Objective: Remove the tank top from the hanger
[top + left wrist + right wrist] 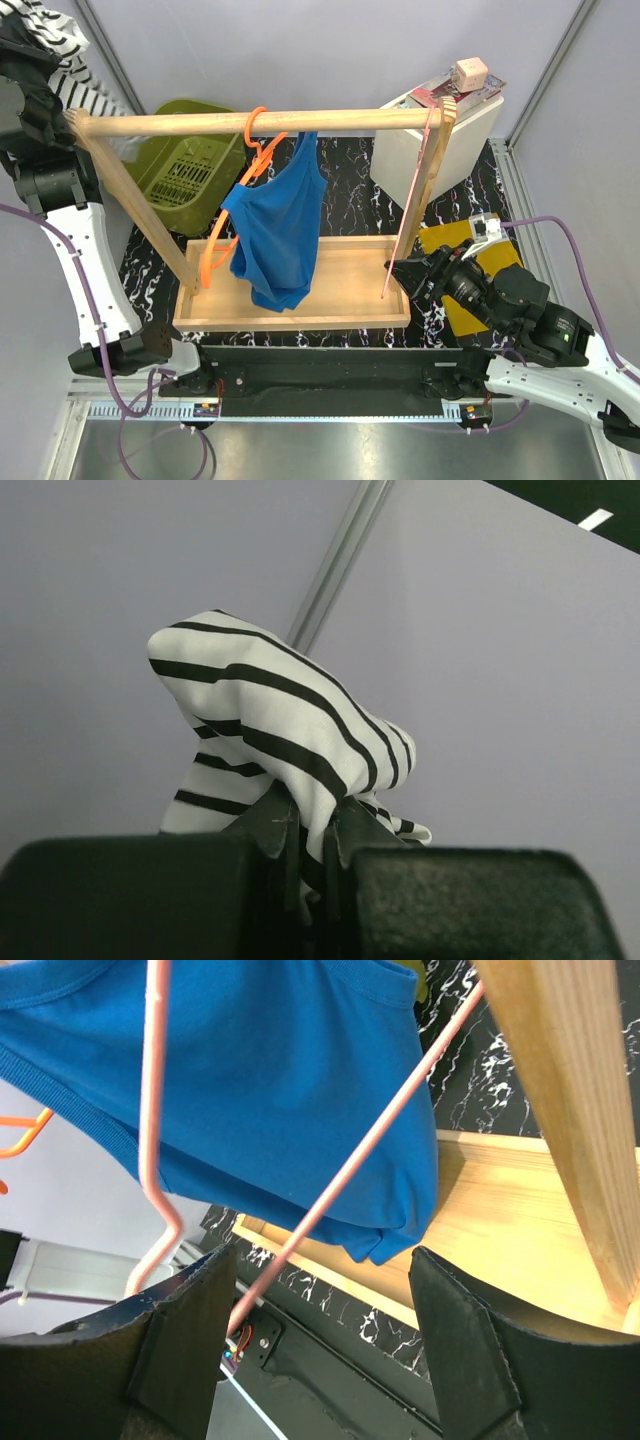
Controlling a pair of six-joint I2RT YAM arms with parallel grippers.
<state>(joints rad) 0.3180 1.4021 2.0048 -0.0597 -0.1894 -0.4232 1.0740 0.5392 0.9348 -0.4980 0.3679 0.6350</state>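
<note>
With the green basket empty, I will tip my left gripper down, carry the tank top to the right in the top view over the basket's opening point(193, 172) and release it.
The blue tank top point(275, 235) hangs on the orange hanger point(258, 150), which is hooked over the wooden rod point(340, 121) of the rack. One strap is on the hanger and the cloth droops toward the rack's tray. My right gripper point(405, 275) is open and well above the table, by the rack's right post. In the right wrist view point(315, 1330) it faces the tank top point(270, 1090), with the pale-pink hanger's wire point(330, 1200) crossing between the fingers point(190, 1340). A bit of the orange hanger point(25, 1135) shows at the left. My left gripper point(312, 830) is raised at the far left, shut on the striped garment point(270, 720).
The rack's wooden tray point(350, 290) sits on a black marbled mat. The pink hanger point(420, 190) hangs at the rod's right end. A green basket point(190, 160) lies behind the rack and a white box point(440, 140) stands back right. A yellow pad point(470, 270) lies under the right arm.
</note>
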